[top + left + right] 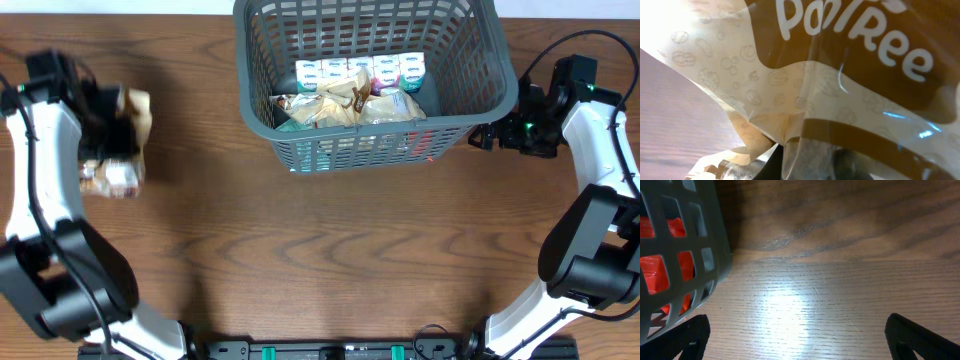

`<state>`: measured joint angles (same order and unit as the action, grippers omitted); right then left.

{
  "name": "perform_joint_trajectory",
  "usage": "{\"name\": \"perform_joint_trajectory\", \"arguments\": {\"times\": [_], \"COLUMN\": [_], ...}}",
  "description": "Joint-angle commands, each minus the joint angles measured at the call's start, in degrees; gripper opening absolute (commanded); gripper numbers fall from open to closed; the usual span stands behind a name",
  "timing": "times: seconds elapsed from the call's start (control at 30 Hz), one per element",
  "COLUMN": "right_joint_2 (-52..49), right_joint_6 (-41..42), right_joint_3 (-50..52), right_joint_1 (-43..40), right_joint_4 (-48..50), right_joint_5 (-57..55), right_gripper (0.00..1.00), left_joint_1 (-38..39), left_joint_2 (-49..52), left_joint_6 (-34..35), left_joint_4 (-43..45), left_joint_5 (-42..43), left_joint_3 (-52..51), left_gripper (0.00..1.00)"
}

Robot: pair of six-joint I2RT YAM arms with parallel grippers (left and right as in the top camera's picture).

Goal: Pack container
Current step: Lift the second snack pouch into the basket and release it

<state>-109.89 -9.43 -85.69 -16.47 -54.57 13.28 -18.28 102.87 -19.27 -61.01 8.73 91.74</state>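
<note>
The robot's left gripper should rise over the basket's side, which is in the way, then go down onto the crinkly snack bags inside and let go.
The container [350, 150] is a dark grey slotted basket at the back centre, holding several small white cartons [360, 70] and crinkly snack bags [350, 105]. At the far left my left gripper [108, 125] is shut on a tan and brown snack bag [136, 112]. That bag [840, 90] fills the left wrist view with white lettering and hides the fingers. My right gripper [490, 135] stands open just right of the basket, low over the table. The right wrist view shows the basket wall [685, 240] at its left and bare wood between the gripper's [797, 335] fingers.
The shiny brown and silver part just in front of the left gripper is the lower end of the held bag. Something red [660, 270] shows through the basket's slots. The wooden table [330, 260] stretches in front of the basket.
</note>
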Motion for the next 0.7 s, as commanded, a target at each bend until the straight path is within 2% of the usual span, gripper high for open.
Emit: {"name": "perform_joint_trajectory", "arguments": {"times": [0.0, 0.27, 0.3, 0.33, 0.37, 0.67], "right_joint_2": [0.00, 0.00, 0.00, 0.00, 0.00, 0.00], "right_joint_6": [-0.46, -0.48, -0.48, -0.48, -0.48, -0.48], "right_joint_3": [0.07, 0.07, 0.07, 0.07, 0.07, 0.07], "right_joint_1": [0.39, 0.39, 0.39, 0.39, 0.39, 0.39], "right_joint_4": [0.20, 0.61, 0.61, 0.61, 0.63, 0.59], "right_joint_5": [0.26, 0.24, 0.24, 0.24, 0.24, 0.24], "right_gripper": [0.99, 0.99, 0.99, 0.99, 0.99, 0.99], "left_joint_1": [4.76, 21.09, 22.88, 24.65, 26.36, 39.28], "left_joint_2": [-3.89, -5.79, -5.79, -5.79, -5.79, -4.33], "left_joint_6": [1.22, 0.87, 0.42, -0.22, -0.98, -15.52], "left_joint_4": [-1.84, -2.03, -1.25, -0.24, 0.92, 12.20], "left_joint_5": [0.66, -9.64, -9.92, -9.90, -9.90, -8.94], "left_joint_3": [7.37, 24.30, 25.33, 26.23, 26.82, 27.28], "left_gripper": [0.06, 0.06, 0.08, 0.15, 0.16, 0.15]}}
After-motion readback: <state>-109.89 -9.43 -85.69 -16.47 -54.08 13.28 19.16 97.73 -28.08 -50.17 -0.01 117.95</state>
